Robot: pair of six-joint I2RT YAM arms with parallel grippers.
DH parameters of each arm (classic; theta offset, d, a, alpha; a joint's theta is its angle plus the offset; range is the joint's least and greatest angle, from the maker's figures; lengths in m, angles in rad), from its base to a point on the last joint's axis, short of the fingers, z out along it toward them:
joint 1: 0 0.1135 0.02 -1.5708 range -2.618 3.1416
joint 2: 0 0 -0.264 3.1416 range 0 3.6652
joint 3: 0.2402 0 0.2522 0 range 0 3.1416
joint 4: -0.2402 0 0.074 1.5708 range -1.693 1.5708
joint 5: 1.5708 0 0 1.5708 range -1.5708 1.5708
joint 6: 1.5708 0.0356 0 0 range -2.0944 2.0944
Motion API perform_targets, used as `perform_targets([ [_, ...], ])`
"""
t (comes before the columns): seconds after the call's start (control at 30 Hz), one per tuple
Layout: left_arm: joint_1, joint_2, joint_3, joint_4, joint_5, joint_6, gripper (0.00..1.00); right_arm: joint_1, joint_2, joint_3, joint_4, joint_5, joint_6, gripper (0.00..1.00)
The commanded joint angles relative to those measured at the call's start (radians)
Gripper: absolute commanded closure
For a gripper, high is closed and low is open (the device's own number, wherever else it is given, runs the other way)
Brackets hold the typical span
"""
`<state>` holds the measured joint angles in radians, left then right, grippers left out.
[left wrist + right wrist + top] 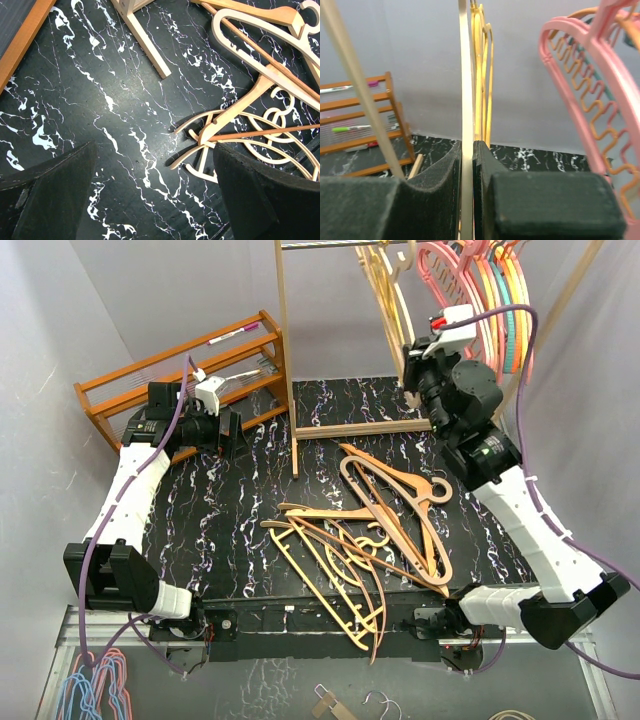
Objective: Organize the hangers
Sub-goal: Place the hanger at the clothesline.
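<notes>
My right gripper moves to the left in the top view next, taking the pale wooden hanger toward the frame's upright, since the bar there is bare.
My right gripper (466, 145) is shut on the thin edge of a pale wooden hanger (465, 75), held upright beside yellow hangers (482, 75) that hang from the rail. In the top view this gripper (412, 375) is raised at the back right, by the hanging tan hangers (385, 290) and the pink, orange and teal ones (490, 290). A pile of wooden hangers (380, 530) lies on the black marbled table. My left gripper (228, 430) hovers open at the back left, its jaws (155, 147) wide over bare table with the pile's hangers (260, 85) to its right.
The orange-brown slatted rack (180, 370) stands at the back left with markers on it. The pale wooden frame (287, 360) rises mid-back, its foot (145, 42) on the table. A wavy pink hanger (580, 100) hangs close to my right. Wire hangers (95, 690) lie below the front edge.
</notes>
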<state>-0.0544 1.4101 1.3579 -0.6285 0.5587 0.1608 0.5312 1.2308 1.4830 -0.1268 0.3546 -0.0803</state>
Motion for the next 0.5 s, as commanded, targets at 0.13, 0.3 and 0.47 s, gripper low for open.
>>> perform_targets([
  [0.13,0.000,-0.037,-0.022,0.011,0.023,0.006,0.02,-0.090,0.078,0.261,-0.163,-0.234,0.040,0.92],
  [0.3,0.001,-0.037,-0.026,0.010,0.018,0.005,0.03,-0.090,0.202,0.433,-0.263,-0.341,0.062,0.92],
  [0.47,0.000,-0.037,-0.028,0.010,0.016,0.008,0.03,-0.090,0.292,0.539,-0.309,-0.381,0.084,0.92],
])
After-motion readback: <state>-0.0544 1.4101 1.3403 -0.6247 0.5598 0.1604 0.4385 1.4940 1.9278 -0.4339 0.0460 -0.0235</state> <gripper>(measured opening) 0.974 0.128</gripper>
